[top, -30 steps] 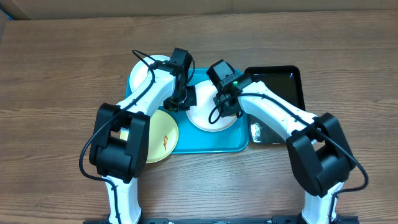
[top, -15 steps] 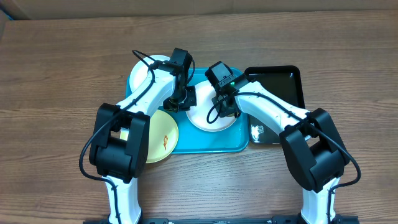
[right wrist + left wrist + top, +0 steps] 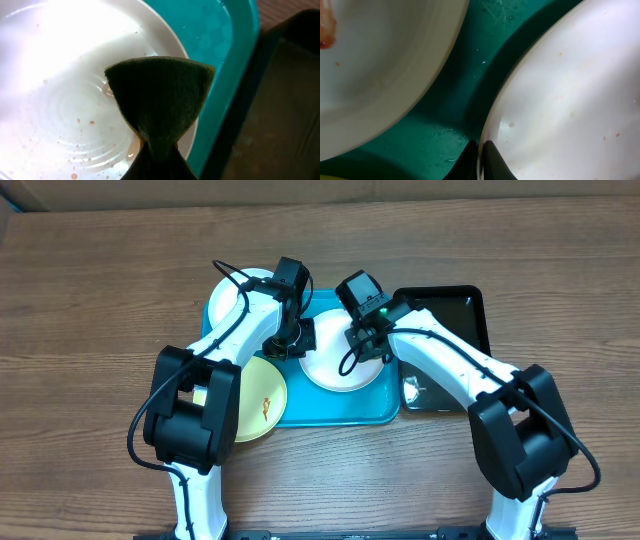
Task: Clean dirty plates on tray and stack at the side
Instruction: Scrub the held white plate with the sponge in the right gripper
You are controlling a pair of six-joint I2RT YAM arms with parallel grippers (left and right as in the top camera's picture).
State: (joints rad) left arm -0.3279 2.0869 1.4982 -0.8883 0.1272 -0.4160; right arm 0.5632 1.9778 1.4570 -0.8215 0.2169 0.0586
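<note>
My right gripper wipes the specked plate next, then moves to the right in the overhead view to the black tray's bare middle and releases the sponge.
On the turquoise tray lies a white plate with small orange specks. My left gripper is shut on this plate's left rim, the rim pinched between the black fingertips. My right gripper is shut on a dark green sponge, held over the plate's right side. A second white plate with a red smear sits at the tray's far left corner. A pale yellow-green plate with an orange smear overhangs the tray's left edge.
A glossy black tray stands right of the turquoise one, a shiny reflection at its near end. In the right wrist view the turquoise rim and the black tray lie close beside the sponge. Bare wooden table lies all round.
My right gripper has tightened on the sponge and shifted slightly over the white plate. The left gripper has stayed on the plate's rim.
</note>
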